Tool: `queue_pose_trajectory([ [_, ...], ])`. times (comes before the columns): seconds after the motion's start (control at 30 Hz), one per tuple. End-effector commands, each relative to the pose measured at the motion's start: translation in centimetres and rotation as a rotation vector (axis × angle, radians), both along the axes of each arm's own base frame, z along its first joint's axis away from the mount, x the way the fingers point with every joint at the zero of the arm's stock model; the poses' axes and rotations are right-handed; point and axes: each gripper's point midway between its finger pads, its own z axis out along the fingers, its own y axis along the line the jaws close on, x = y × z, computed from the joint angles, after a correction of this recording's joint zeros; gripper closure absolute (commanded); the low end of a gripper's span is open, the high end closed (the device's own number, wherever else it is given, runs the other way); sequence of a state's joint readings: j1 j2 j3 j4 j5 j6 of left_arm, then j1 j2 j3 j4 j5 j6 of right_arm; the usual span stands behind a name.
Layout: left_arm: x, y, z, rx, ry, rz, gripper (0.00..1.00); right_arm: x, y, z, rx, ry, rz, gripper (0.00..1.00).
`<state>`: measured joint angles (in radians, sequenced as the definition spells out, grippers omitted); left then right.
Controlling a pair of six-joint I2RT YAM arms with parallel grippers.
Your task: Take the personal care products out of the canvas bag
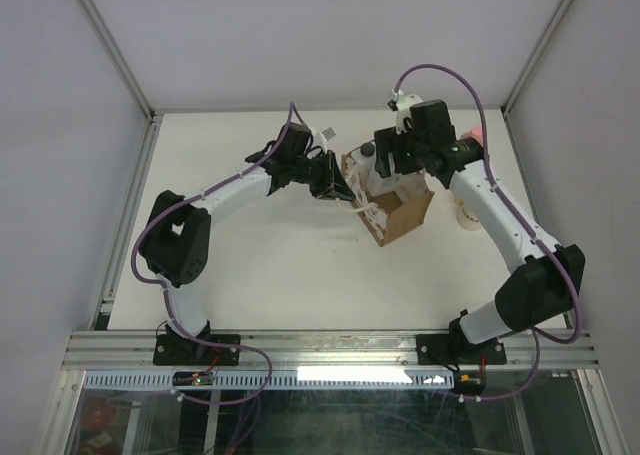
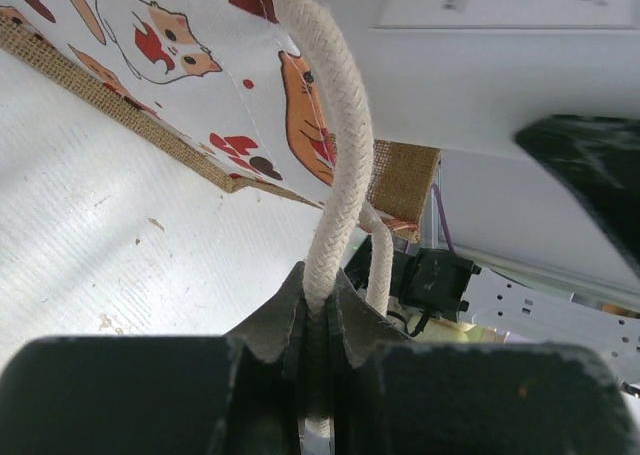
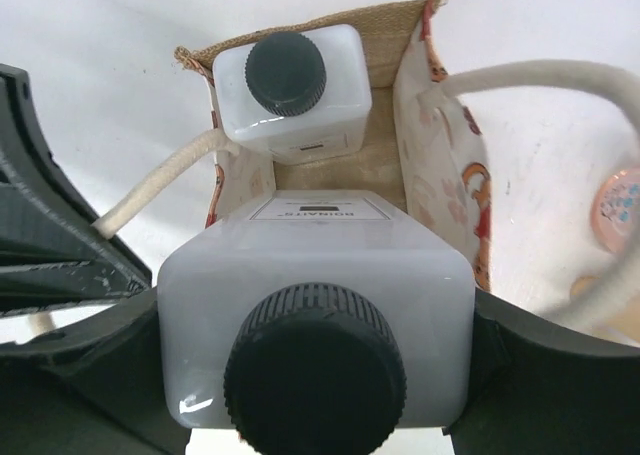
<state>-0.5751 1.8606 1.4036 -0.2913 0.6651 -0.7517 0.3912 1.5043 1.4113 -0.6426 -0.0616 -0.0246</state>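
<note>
The tabletop beside the cream bottle [image 1: 466, 213] has open room, so the right gripper should next move back, to the right in the top view, and down to let go there.
The brown canvas bag [image 1: 398, 213] stands mid-table, its printed side [image 2: 150, 35] facing left. My left gripper [image 1: 335, 183] is shut on one cream rope handle [image 2: 340, 175], clamped between the jaws [image 2: 318, 285]. My right gripper [image 1: 397, 165] is over the bag's mouth, shut on a white squarish bottle with a dark cap [image 3: 315, 285], which is held above the pale inside [image 3: 440, 145]. A second white bottle with a dark cap [image 3: 290, 85] stands in the bag's far end, and also shows in the top view [image 1: 368, 159]. A peach bottle with a pink cap [image 1: 476, 135] and a cream bottle [image 1: 466, 213] are on the table to the right.
The pink cap [image 3: 615, 197] shows just right of the bag in the right wrist view. The bag's other handle [image 3: 530, 75] loops out to the right. White walls with metal posts enclose the table.
</note>
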Motion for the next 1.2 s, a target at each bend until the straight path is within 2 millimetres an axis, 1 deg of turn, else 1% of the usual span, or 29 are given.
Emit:
queue_pose_trajectory([
  [0.0,0.0,-0.6,2.0,-0.052,-0.041,-0.025,1.00,-0.6,-1.6,10.7,0.099,-0.237,-0.099,1.00],
  [0.1,0.0,-0.7,2.1,-0.058,-0.043,-0.027,1.00,-2.6,-3.0,12.6,0.094,-0.251,-0.133,1.00],
  [0.17,0.0,-0.7,2.0,-0.059,-0.042,-0.029,1.00,-4.0,-4.0,13.5,0.083,-0.257,-0.150,1.00],
  [0.23,0.0,-0.7,1.9,-0.058,-0.043,-0.031,1.00,-5.5,-5.3,14.6,0.072,-0.275,-0.182,1.00],
  [0.33,-0.1,-0.7,1.8,-0.058,-0.042,-0.032,1.00,-7.3,-6.7,15.7,0.071,-0.288,-0.219,1.00],
  [0.4,-0.1,-0.7,1.8,-0.060,-0.043,-0.034,1.00,-8.3,-7.8,15.7,0.057,-0.289,-0.256,1.00],
  [0.53,-0.3,-0.6,1.7,-0.060,-0.042,-0.039,1.00,-9.5,-10.7,14.0,-0.011,-0.277,-0.369,1.00],
  [0.63,-0.4,-0.6,1.7,-0.060,-0.041,-0.043,1.00,-9.9,-12.8,12.3,-0.038,-0.266,-0.453,1.00],
  [0.67,-0.5,-0.6,1.7,-0.060,-0.041,-0.042,1.00,-10.0,-13.5,11.5,-0.050,-0.259,-0.476,1.00],
  [0.73,-0.5,-0.6,1.7,-0.059,-0.043,-0.043,1.00,-10.0,-15.1,9.2,-0.072,-0.235,-0.534,1.00],
  [0.83,-0.5,-0.6,1.8,-0.061,-0.045,-0.043,1.00,-9.3,-16.7,6.5,-0.035,-0.227,-0.583,1.00],
  [0.93,-0.4,-0.7,2.0,-0.067,-0.042,-0.050,1.00,-8.3,-18.4,4.1,0.004,-0.225,-0.640,1.00],
  [0.97,-0.4,-0.8,2.1,-0.070,-0.043,-0.054,1.00,-8.0,-19.1,3.5,0.013,-0.235,-0.665,1.00],
  [1.17,-0.6,-0.8,2.0,-0.069,-0.034,-0.062,1.00,-5.9,-21.1,1.4,0.013,-0.290,-0.731,1.00],
])
